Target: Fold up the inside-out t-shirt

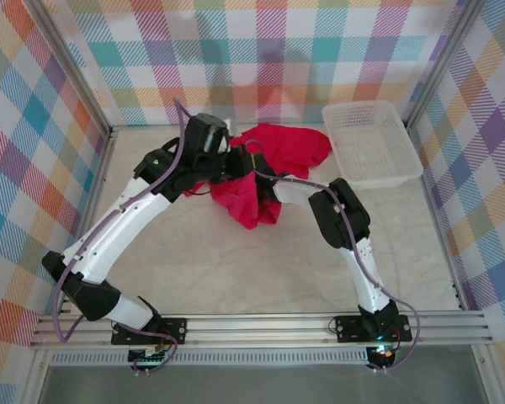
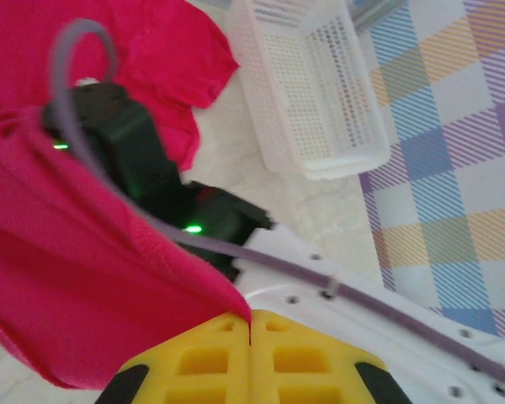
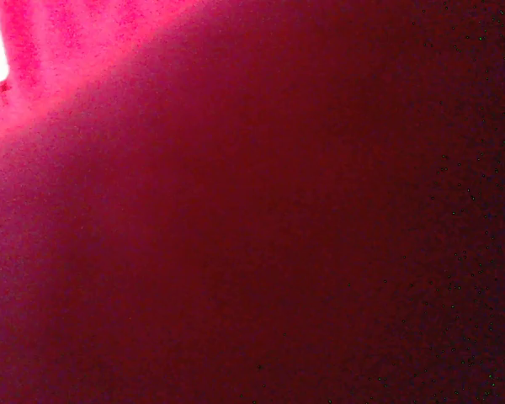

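Next, my left gripper will draw the pinched edge down, away from the basket, onto the bare tabletop beside the heap to release it, because the shirt lies bunched.
The inside-out t-shirt (image 1: pixel 279 148) is a crumpled bright red heap at the back middle of the table. My left gripper (image 2: pixel 251 323) is shut, its yellow fingers (image 2: pixel 202 353) pinching an edge of the red cloth (image 2: pixel 67 278), which hangs lifted to their left. From above, the left gripper (image 1: pixel 234 167) sits at the heap's left side. My right arm (image 1: pixel 341 215) reaches into the shirt from the right, and its black wrist (image 2: pixel 135 160) with green lights lies against the cloth. Red fabric (image 3: pixel 252 202) presses on the right wrist camera and hides that gripper's fingers.
A white mesh basket (image 1: pixel 370 143) stands at the back right, close to the shirt (image 2: pixel 311 93). Checked walls enclose the table on three sides. The pale tabletop (image 1: pixel 236 269) lies open in front of the shirt, between the two arms.
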Robot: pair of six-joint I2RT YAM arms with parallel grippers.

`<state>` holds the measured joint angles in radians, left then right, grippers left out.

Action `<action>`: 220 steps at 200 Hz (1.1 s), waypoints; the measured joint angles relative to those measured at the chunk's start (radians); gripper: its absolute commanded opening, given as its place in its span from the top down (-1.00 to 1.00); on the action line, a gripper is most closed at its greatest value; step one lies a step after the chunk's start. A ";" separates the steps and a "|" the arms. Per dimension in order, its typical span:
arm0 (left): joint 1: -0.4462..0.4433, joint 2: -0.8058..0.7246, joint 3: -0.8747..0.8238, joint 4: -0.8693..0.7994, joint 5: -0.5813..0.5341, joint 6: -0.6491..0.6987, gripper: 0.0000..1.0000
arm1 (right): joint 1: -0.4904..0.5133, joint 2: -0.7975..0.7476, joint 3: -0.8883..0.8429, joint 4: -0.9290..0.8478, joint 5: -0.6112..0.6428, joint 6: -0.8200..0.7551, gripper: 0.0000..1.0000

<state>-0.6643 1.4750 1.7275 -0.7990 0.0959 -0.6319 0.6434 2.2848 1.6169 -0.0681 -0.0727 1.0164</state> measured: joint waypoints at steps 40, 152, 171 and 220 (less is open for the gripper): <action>0.195 -0.007 -0.104 0.042 0.000 0.024 1.00 | -0.050 -0.236 -0.096 -0.177 -0.068 -0.152 1.00; 0.531 0.240 -0.287 0.109 0.054 0.048 1.00 | -0.127 -0.770 -0.097 -0.519 -0.374 -0.378 1.00; 0.529 0.240 -0.331 0.146 0.077 0.040 1.00 | -0.138 -0.749 -0.097 -0.536 -0.389 -0.378 1.00; 0.512 0.282 -0.367 0.155 0.052 0.045 1.00 | -0.161 -0.572 -0.095 -0.482 -0.483 -0.321 1.00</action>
<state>-0.1528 1.7565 1.3609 -0.6437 0.1482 -0.5865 0.4824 1.7126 1.5223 -0.5503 -0.5560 0.6956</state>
